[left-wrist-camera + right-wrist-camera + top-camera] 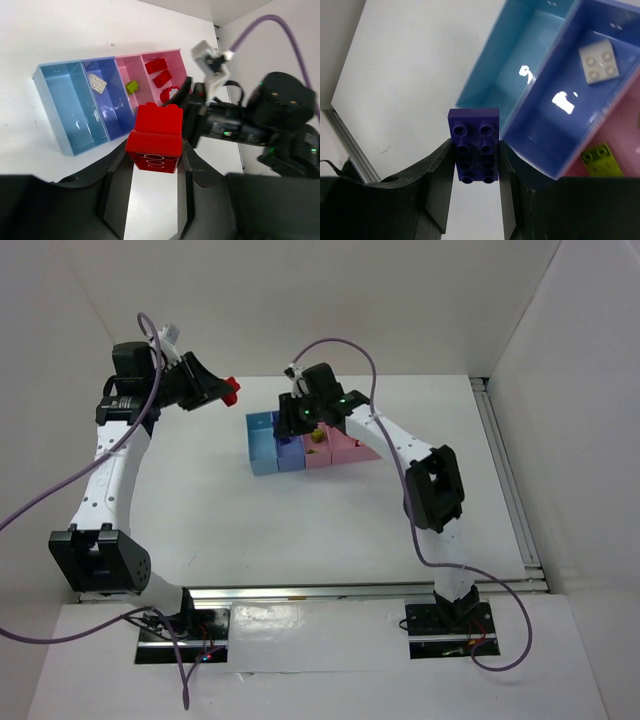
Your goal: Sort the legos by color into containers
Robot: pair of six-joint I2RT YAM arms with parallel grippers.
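I will move my right gripper over the light blue bin and lower it, because that bin is empty. The periwinkle bin (580, 115) already holds a white brick (598, 61).
My left gripper (155, 162) is shut on a red brick (156, 134) and holds it in the air, left of the row of bins (300, 445); it shows in the top view too (231, 390). My right gripper (474, 165) is shut on a dark blue brick (474, 145), near the light blue bin (520, 65) and the periwinkle bin (580, 115). The periwinkle bin holds a white brick (598, 61). The pink bin (127, 70) holds a yellow-green brick (132, 87). The wider pink bin (175, 57) holds two red bricks (156, 65).
The right arm (240, 125) reaches over the bins' right end, close in front of the left gripper. White walls enclose the table at the back and sides. A metal rail (510, 480) runs along the table's right edge.
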